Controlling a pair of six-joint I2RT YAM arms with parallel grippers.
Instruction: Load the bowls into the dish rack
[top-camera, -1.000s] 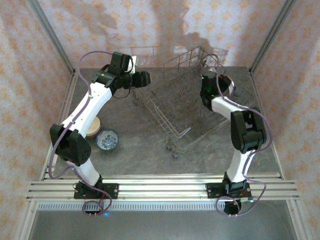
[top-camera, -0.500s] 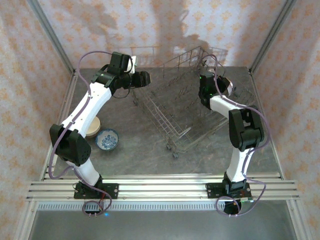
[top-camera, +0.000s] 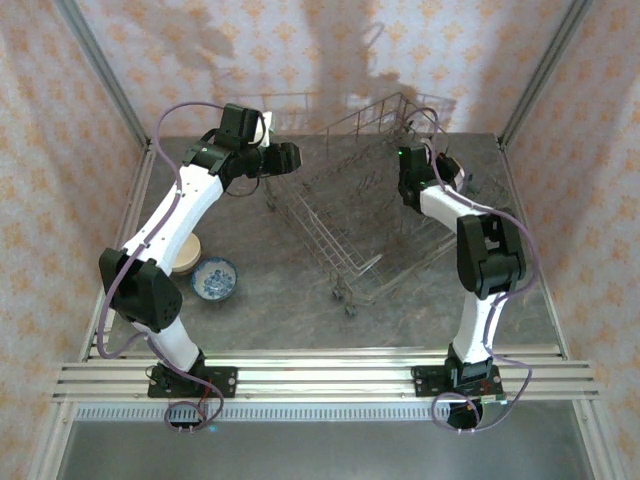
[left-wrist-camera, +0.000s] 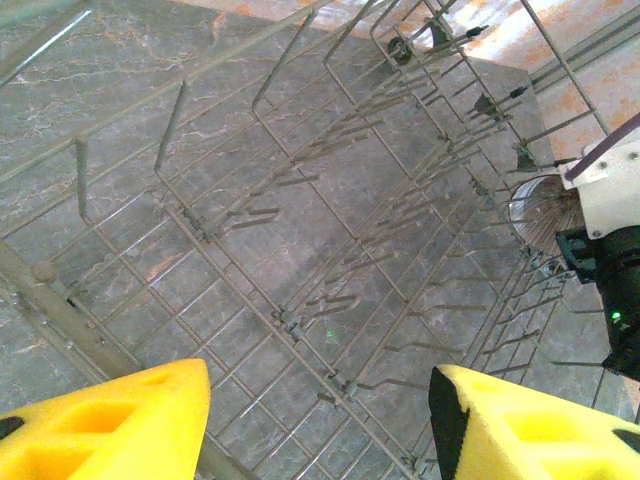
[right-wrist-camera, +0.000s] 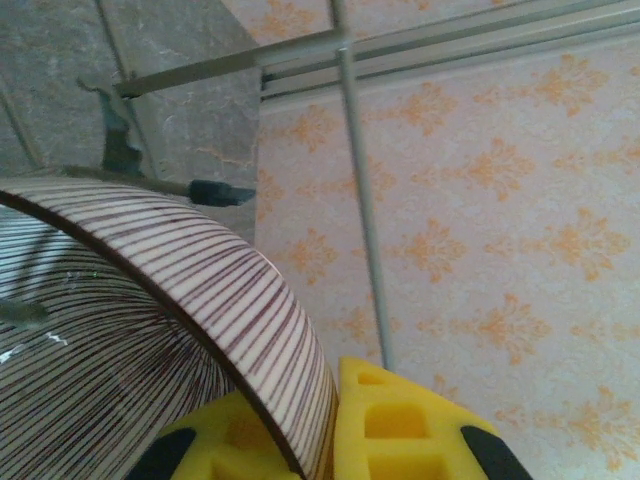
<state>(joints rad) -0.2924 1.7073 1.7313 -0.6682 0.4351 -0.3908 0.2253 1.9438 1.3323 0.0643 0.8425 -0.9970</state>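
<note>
My right gripper should next move the brown-and-white striped bowl slightly down among the dish rack's dark-tipped wires to release the bowl's rim, as the bowl's side already stands close beside them.
The grey wire dish rack (top-camera: 345, 205) stands tilted in the middle of the table. My right gripper (top-camera: 413, 162) hangs at its far right side, shut on the rim of a cream bowl with thin dark stripes (right-wrist-camera: 150, 320); the yellow fingers (right-wrist-camera: 400, 430) pinch the bowl's wall. That striped bowl (left-wrist-camera: 538, 210) also shows past the tines in the left wrist view. My left gripper (top-camera: 288, 158) hovers over the rack's left rim, open, its yellow fingertips (left-wrist-camera: 110, 420) wide apart above the tines with nothing between them. A blue-patterned bowl (top-camera: 214, 279) and a cream bowl (top-camera: 188, 256) sit at the table's left.
The cream bowl is partly hidden by my left arm's lower link (top-camera: 150, 235). The rack's tall grid side (top-camera: 385, 110) rises at the back. Metal frame posts (top-camera: 100, 80) and patterned walls close in the table on both sides.
My right gripper with the striped bowl has moved slightly down at the rack's right side. The left arm and the table bowls have stayed put.
</note>
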